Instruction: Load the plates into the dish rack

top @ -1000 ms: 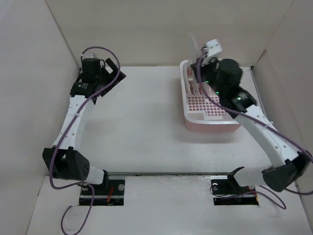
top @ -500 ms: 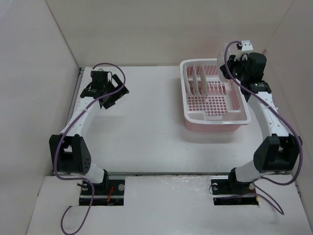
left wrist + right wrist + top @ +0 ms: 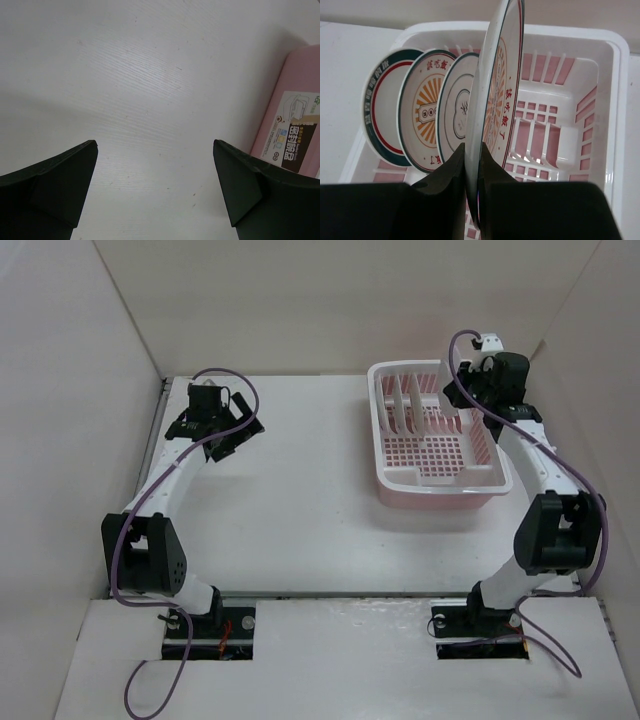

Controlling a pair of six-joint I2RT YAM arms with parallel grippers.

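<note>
My right gripper should next carry the sunburst plate down toward the standing plates, into free rack [image 3: 440, 478] space next to the dark-motif plate.
My right gripper [image 3: 472, 150] is shut on the lower rim of a white plate [image 3: 502, 75] with a red rim and an orange sunburst centre. It holds the plate upright and edge-on over the pink dish rack [image 3: 615, 65]. Three plates stand in the rack to its left: a plain one with a dark rim [image 3: 382, 120], a sunburst one [image 3: 422, 115], and one with a dark motif [image 3: 457, 110]. In the top view the right gripper [image 3: 462, 392] is at the rack's [image 3: 440, 478] back right. My left gripper [image 3: 236, 436] is open and empty over bare table; it also shows in its wrist view [image 3: 155, 150].
The rack's pink side wall with a paper label [image 3: 295, 135] shows at the right of the left wrist view. White walls close in the table at the back and sides. The rack's right half holds white divider pegs [image 3: 540, 142].
My right arm has swung from above the rack's back left to its back right and come lower, still holding the plate. The left gripper came lower earlier and now holds still.
</note>
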